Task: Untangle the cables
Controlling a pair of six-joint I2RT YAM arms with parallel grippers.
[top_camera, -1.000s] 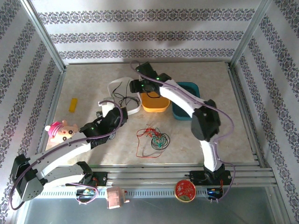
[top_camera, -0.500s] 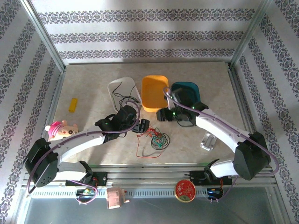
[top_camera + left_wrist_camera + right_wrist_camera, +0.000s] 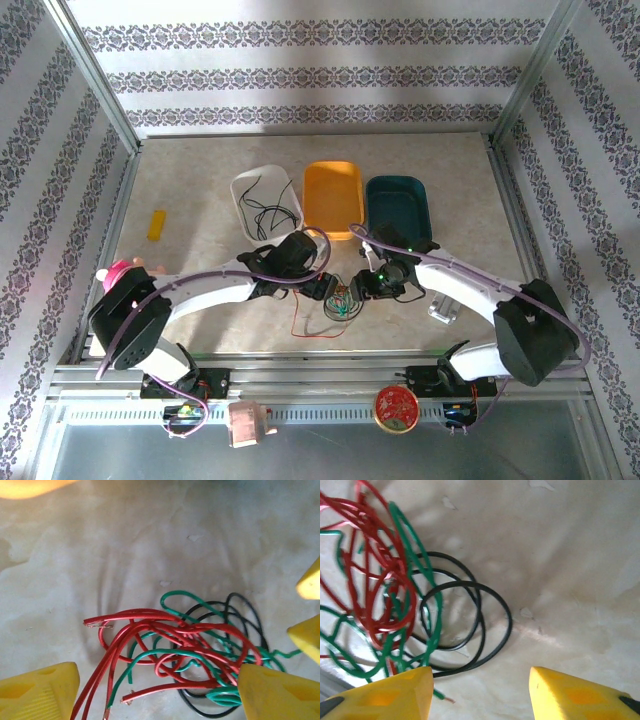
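My right gripper's open fingers need to go down around the black loop's outer bend, below and ahead of them, clear of red and green cables.
The cables lie in one tangle of red, green and black wire on the table near the front middle. My left gripper is at the tangle's left edge and my right gripper at its right edge, both low over it. In the left wrist view the left gripper is open, its yellow fingertips straddling the red and green cables. The right gripper is open too. Black loops lie just ahead of it, and nothing sits between its pads.
A white tray holding loose black wires, an orange tray and a teal tray stand in a row behind the arms. A yellow block and a pink toy lie at the left. A small metal piece sits at the right.
The right arm has swung from the orange tray at the back down to the tangle. The left arm has reached right to the tangle's left edge. Both grippers stay open.
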